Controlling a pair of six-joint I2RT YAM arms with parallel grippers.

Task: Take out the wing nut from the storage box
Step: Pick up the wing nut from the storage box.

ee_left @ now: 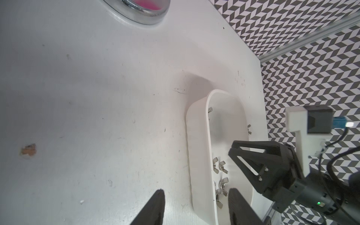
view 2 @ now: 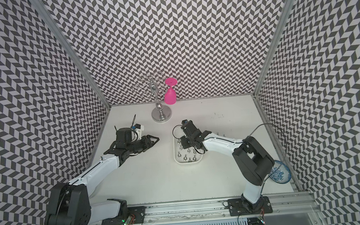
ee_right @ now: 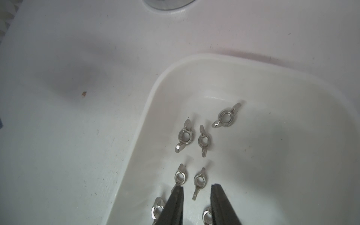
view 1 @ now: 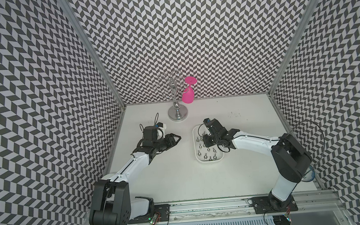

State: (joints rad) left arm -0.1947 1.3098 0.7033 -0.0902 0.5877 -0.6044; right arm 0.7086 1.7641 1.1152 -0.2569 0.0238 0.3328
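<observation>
The ring of the wing nut is in line with the gap between my open fingers, so my right gripper should next move down toward the bottom of the storage box, onto the small wing nut point(ee_right: 199, 181).
The storage box point(view 1: 197, 157) is a shallow white tray near the middle of the table, seen in both top views point(view 2: 176, 159). Several silver wing nuts lie flat on its floor. My right gripper point(ee_right: 197, 186) points down into the tray's far end, jaws a little open. One wing nut point(ee_right: 199, 180) lies between and just ahead of the tips, touching neither finger. Other wing nuts point(ee_right: 185, 136) lie further ahead. My left gripper point(view 1: 177, 138) hangs open and empty above the table, left of the tray point(ee_left: 198, 136).
A silver glass stand point(view 1: 177, 113) rises at the back centre with a pink glass point(view 1: 188, 92) hanging upside down from it. A blue-patterned bowl point(view 2: 279, 173) sits behind the right arm's elbow. A small metal piece point(ee_left: 249, 129) lies beyond the tray. Patterned walls enclose three sides.
</observation>
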